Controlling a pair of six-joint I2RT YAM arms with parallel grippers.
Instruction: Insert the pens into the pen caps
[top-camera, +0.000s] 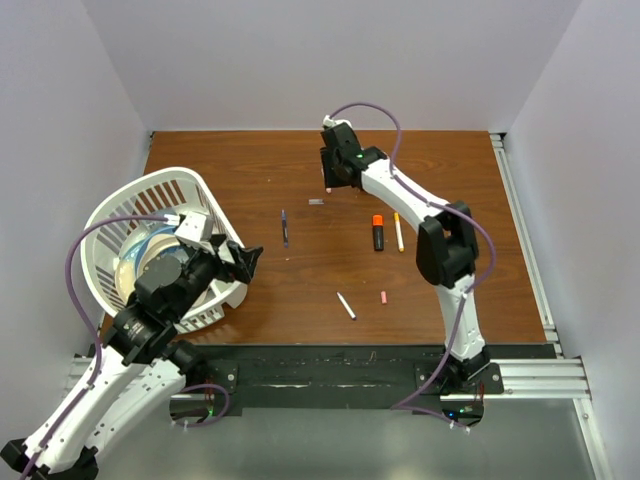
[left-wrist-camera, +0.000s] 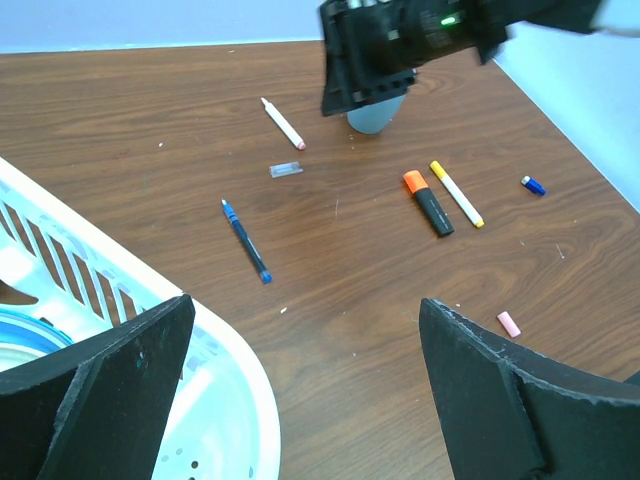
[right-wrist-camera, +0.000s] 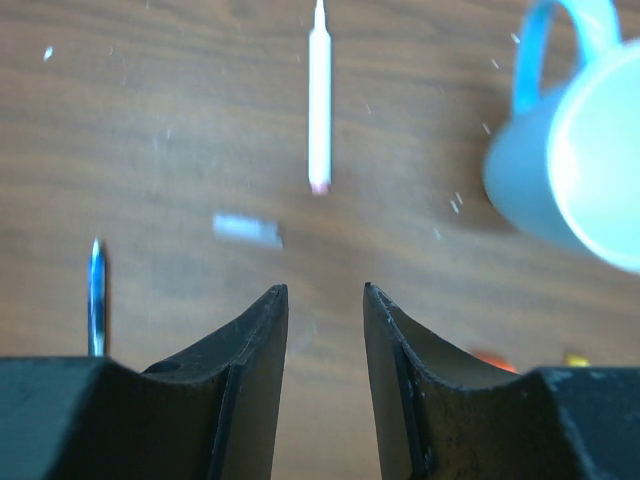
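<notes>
The pink-tipped white pen lies in line with my open fingers. I need to lower my right gripper onto the pen's near end (top-camera: 328, 189) (right-wrist-camera: 319, 178) and close around it.
Several pens lie on the brown table: a dark blue pen (top-camera: 285, 228) (left-wrist-camera: 246, 241) (right-wrist-camera: 96, 297), a black highlighter with an orange end (top-camera: 378, 232) (left-wrist-camera: 428, 202), a yellow-tipped white pen (top-camera: 399, 231) (left-wrist-camera: 457, 194), a short white pen (top-camera: 345, 305), and a white pen with a pink tip (left-wrist-camera: 282, 123) (right-wrist-camera: 319, 100). Caps lie loose: a clear grey cap (top-camera: 316, 202) (left-wrist-camera: 286, 170) (right-wrist-camera: 246, 229), a pink cap (top-camera: 383, 297) (left-wrist-camera: 508, 323) and a blue cap (left-wrist-camera: 533, 185). My right gripper (top-camera: 333, 178) (right-wrist-camera: 325, 292) hovers over the far middle, slightly open and holding nothing. My left gripper (top-camera: 247, 262) (left-wrist-camera: 306, 302) stands wide open beside the basket.
A white slatted basket (top-camera: 110, 215) (left-wrist-camera: 235, 400) sits at the left with a round blue-rimmed thing inside. A light blue mug (left-wrist-camera: 375, 118) (right-wrist-camera: 580, 170) stands beside the right gripper at the back. Walls close the table on three sides.
</notes>
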